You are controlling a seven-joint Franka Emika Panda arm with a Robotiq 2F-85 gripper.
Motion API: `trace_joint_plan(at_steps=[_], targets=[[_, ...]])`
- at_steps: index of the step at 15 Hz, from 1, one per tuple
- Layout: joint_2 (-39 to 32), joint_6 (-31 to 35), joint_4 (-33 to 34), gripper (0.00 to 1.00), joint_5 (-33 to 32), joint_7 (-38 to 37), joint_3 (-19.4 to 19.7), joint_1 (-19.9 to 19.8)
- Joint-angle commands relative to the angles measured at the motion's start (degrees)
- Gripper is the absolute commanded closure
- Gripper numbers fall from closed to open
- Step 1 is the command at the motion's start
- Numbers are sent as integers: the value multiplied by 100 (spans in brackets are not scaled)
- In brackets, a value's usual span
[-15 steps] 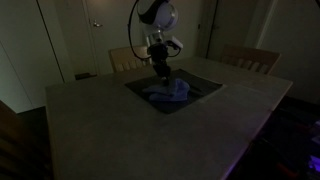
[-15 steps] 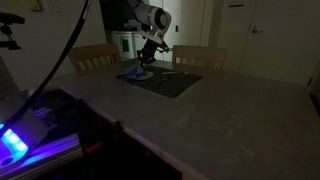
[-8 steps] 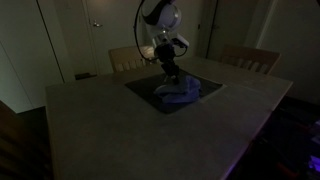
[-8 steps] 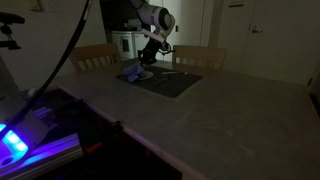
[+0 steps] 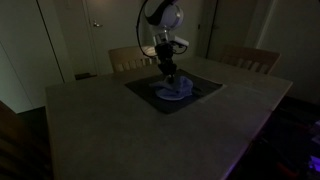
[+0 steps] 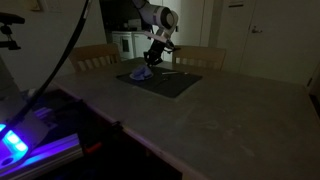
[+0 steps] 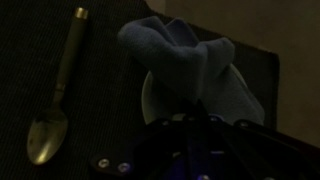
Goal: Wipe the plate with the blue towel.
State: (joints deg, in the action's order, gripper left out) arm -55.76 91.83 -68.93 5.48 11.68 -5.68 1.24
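Observation:
The towel lies bunched over the plate [image 7: 150, 97], so I should move off the plate toward the placemat's edge by the chairs and release it there.
The scene is dim. A blue towel [image 7: 190, 65] lies bunched over a pale plate [image 7: 150, 97] on a dark placemat [image 5: 140, 87]. It also shows in both exterior views [image 5: 175, 91] [image 6: 141, 72]. My gripper [image 7: 195, 125] is closed just above the table, holding a pinch of the towel between its fingers. In the second exterior view the gripper [image 5: 168, 76] leans over the towel. Most of the plate is hidden under the towel.
A metal spoon [image 7: 58, 95] lies on the placemat beside the plate. The placemat sits at the far side of a large grey table [image 5: 120, 130]. Wooden chairs [image 5: 250, 58] stand behind the table. A lit device [image 6: 15, 140] sits near the table's edge.
My gripper has dragged the towel a short way back and forth over the plate. The towel has bunched up under the fingers.

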Motion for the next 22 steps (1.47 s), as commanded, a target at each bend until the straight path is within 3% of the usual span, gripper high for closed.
trace_joint_plan(at_steps=[1,10,14,18,22], targets=[[246,562,-239,99,-77,-145,34,107],[390,1474,-21,99,-407,-975,74,686],[175,2171,133,99,-258,-1231,17,730],[47,3403,38,99,-223,-1418,38,714],[-105,3731,54,99,-258,-1552,77,715]])
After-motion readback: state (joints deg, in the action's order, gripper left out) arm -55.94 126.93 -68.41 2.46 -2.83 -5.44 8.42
